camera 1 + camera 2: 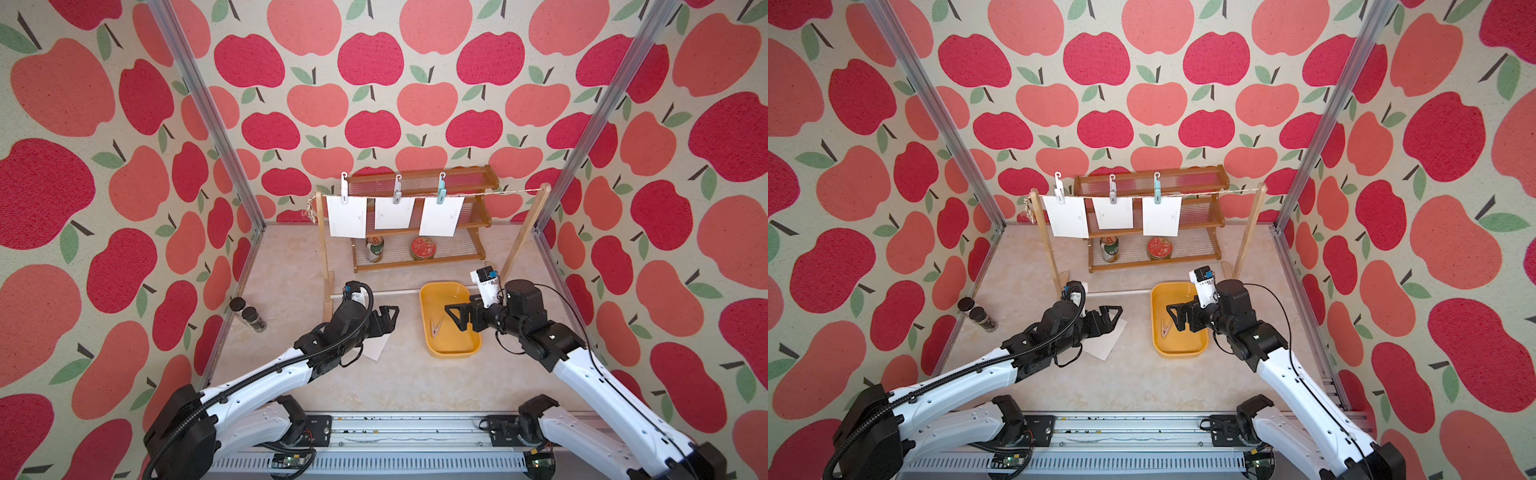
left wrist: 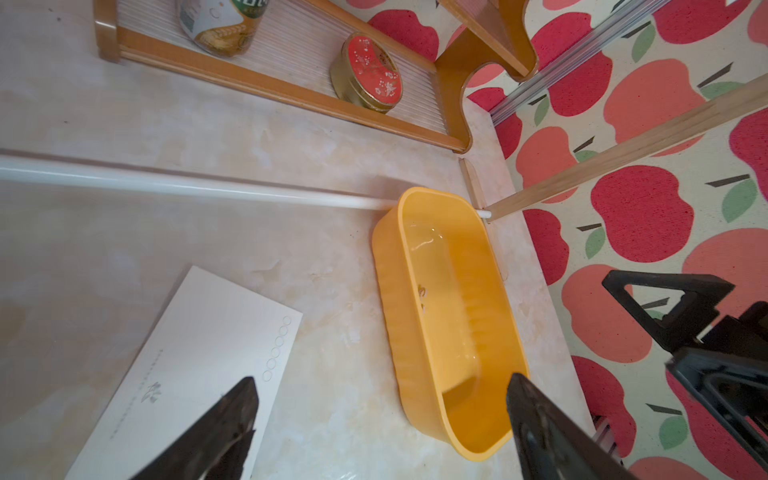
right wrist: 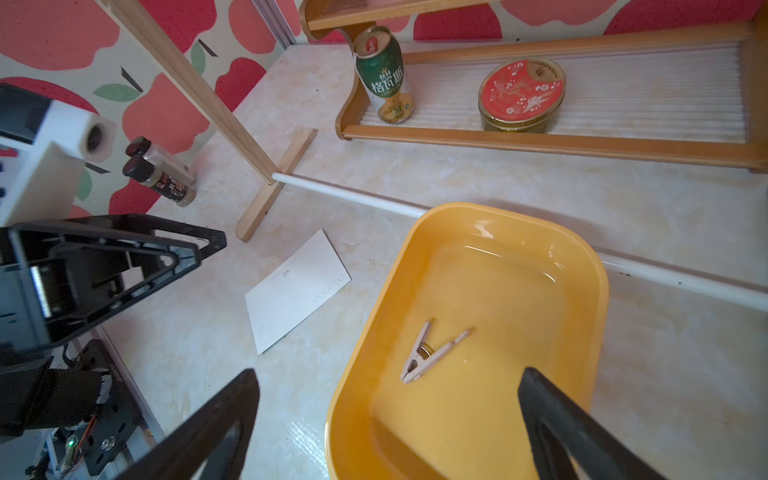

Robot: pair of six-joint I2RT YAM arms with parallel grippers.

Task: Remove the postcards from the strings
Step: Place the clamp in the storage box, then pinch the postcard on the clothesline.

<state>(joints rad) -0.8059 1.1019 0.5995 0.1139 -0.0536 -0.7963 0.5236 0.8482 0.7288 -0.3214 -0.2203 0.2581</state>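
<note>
My left gripper is open, and the blue-pinned postcard's lower corner (image 1: pixel 424 232) hangs above and outward of its fingers. It will lift outward and tilt up to that corner next.
Three white postcards (image 1: pixel 347 216) (image 1: pixel 392 212) (image 1: pixel 440 216) hang from the twine string (image 1: pixel 498 192), each under a pastel clothespin (image 1: pixel 397 189). Another postcard (image 1: pixel 376 349) (image 3: pixel 297 291) lies flat on the table, half hidden under my left arm in both top views. My left gripper (image 1: pixel 390 318) (image 2: pixel 382 380) hovers well above the table, open and empty. Over the yellow tray (image 1: pixel 453 353) (image 3: pixel 498 210), my right gripper (image 1: pixel 454 318) (image 3: pixel 388 373) is open wide with nothing in it. A beige clothespin (image 3: pixel 432 351) lies loose in the tray.
A wooden shelf rack (image 1: pixel 478 183) behind the line holds a green can (image 1: pixel 374 249) and a red tin (image 1: pixel 423 248). Two dark-capped spice jars (image 1: pixel 249 313) stand by the left wall. A white dowel (image 1: pixel 395 291) joins the posts' feet, touching the tray's far end.
</note>
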